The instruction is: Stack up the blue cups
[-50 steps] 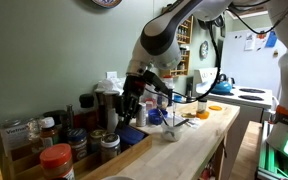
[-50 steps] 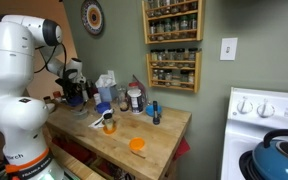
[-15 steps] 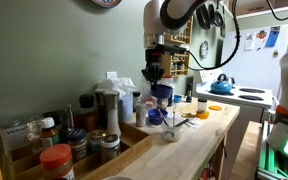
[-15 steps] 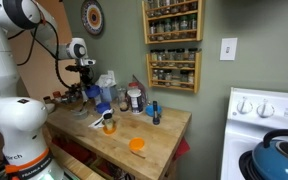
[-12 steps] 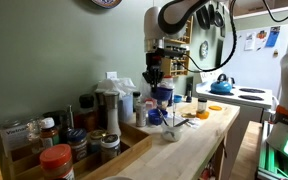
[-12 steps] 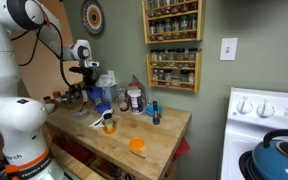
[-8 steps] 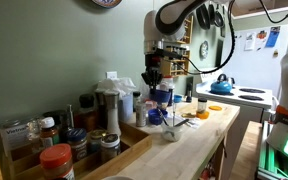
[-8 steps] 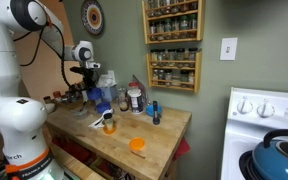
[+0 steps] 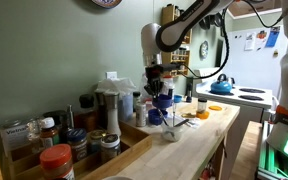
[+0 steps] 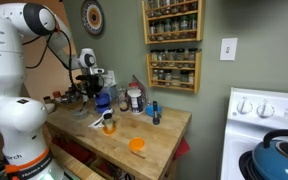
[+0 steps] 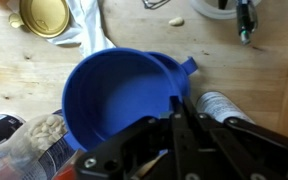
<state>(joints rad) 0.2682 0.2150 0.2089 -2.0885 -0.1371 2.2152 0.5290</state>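
Note:
My gripper moves down next until the held cup nests inside the second blue cup (image 11: 175, 64), since that cup sits below with its tab showing. It then releases the held cup's rim.
In the wrist view my gripper (image 11: 176, 112) is shut on the right rim of a dark blue cup (image 11: 114, 100), seen from above with its inside empty. The rim and small tab of a second blue cup (image 11: 182, 67) show just behind and under it, so the held cup sits in or right over it; I cannot tell if they touch. In both exterior views the gripper (image 9: 156, 86) (image 10: 92, 82) points down over the blue cups (image 9: 162, 101) (image 10: 102, 100) at the back of the wooden counter.
A white-labelled bottle (image 11: 224, 106) lies right of the cups, with a gold-lidded jar (image 11: 44, 15) beyond. A tall jar (image 10: 133, 97) and a small blue bottle (image 10: 154, 111) stand nearby. An orange disc (image 10: 137, 145) lies on the counter. Jars fill a tray (image 9: 56, 158).
The arm has moved across with the blue cup, bringing it over the second cup. The other things on the counter have not moved.

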